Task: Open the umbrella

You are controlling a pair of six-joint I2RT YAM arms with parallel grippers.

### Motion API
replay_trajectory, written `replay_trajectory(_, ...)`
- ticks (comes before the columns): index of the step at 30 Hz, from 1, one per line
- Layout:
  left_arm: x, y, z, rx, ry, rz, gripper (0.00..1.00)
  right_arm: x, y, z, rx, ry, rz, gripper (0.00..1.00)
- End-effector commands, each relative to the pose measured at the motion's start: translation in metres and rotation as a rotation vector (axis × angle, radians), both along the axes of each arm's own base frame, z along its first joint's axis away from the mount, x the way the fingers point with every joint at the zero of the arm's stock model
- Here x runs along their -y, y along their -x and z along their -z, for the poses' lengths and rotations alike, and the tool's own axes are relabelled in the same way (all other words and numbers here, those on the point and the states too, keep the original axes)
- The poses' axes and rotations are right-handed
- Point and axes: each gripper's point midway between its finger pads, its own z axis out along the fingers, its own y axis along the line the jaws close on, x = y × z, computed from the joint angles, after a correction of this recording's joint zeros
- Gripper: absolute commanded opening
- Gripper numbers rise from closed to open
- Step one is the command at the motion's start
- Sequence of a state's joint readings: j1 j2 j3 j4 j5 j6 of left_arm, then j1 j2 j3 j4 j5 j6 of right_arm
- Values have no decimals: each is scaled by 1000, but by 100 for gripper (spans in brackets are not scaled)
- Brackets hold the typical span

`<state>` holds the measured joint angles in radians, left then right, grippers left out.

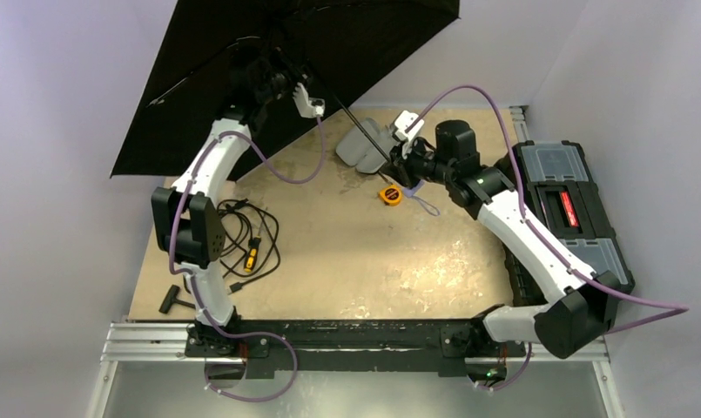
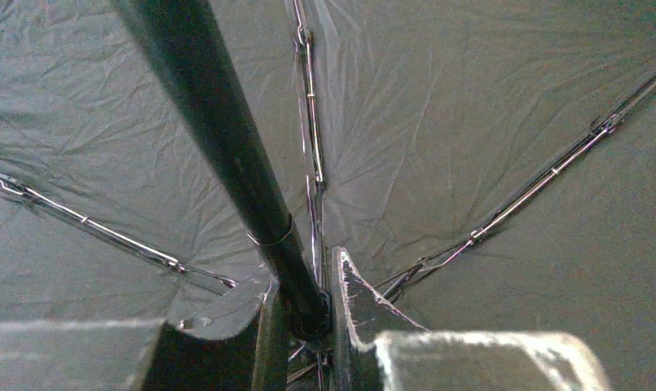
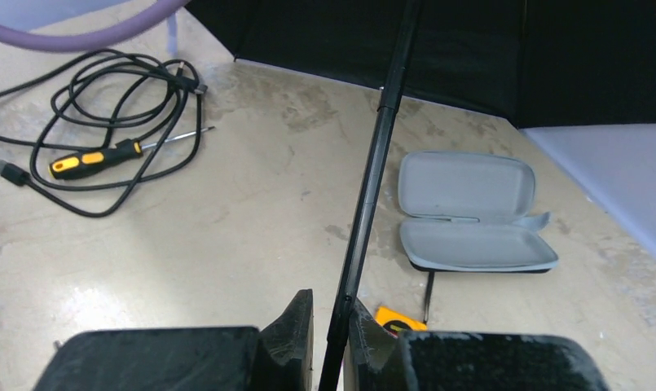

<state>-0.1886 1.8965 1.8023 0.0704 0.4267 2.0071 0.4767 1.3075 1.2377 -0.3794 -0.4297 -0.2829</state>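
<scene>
The ribs are spread, so I next need to shift my left gripper toward the coiled cable, back and to its left in the top view, and release the shaft.
The umbrella is open. Its canopy (image 1: 286,52) shows its black inside at the back left, tilted and standing on its edge on the table. The thin black shaft (image 1: 364,131) runs from the hub down to the right. My left gripper (image 1: 275,77) is under the canopy, shut on the shaft (image 2: 226,147) at the hub, with ribs spread around my left gripper (image 2: 304,277). My right gripper (image 1: 405,165) is open around the lower shaft (image 3: 373,179), which runs between the fingers of my right gripper (image 3: 330,303). The lavender handle is hidden; its strap (image 1: 425,205) hangs below.
An open grey case (image 1: 364,144) (image 3: 471,220) lies under the shaft, with a yellow tape measure (image 1: 390,195) beside it. A coiled black cable (image 1: 242,231) and an orange screwdriver (image 3: 96,159) lie left. A black T-shaped tool (image 1: 174,299) is near left. A black toolbox (image 1: 564,205) stands right.
</scene>
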Motion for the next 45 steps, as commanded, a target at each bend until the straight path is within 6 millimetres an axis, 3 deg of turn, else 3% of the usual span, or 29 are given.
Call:
replay_trajectory(1,-288,18,-107,354,-6,-908,0,25,152,67,-371,166,-383,0)
replay_trajectory(8,-319,29,-114,354,-18,-999,0,35,161,80,-386,213,-400,0)
replay_trajectory(19,-380,41,-124,343,-16,-1190,0,35,170,80,-393,237,-445,0)
replay_trajectory(22,-379,45,-130,354,-12,-1171,0,31,170,78,-386,225,-454,0)
replay_trajectory(23,-375,42,-120,342,-21,-1144,0,28,169,76,-381,214,-457,0)
replay_trajectory(27,-335,46,-126,402,-5,-988,4,2,159,55,-343,109,-445,0)
replay_trajectory(31,-263,48,-134,446,39,-779,7,-21,148,31,-303,-19,-442,0)
replay_trajectory(35,-197,56,-139,475,69,-593,8,-34,140,20,-294,-104,-426,0)
replay_trajectory(38,-170,61,-130,465,29,-509,1,-40,138,18,-299,-133,-435,0)
replay_trajectory(39,-166,62,-126,460,13,-492,0,-42,141,12,-294,-148,-459,10)
replay_trajectory(40,-150,64,-123,463,4,-452,0,-44,142,5,-281,-164,-467,22)
replay_trajectory(42,-139,69,-120,497,-14,-406,0,-44,143,-20,-231,-218,-461,43)
replay_trajectory(45,-129,81,-114,500,-7,-357,0,-46,141,-71,-138,-337,-425,59)
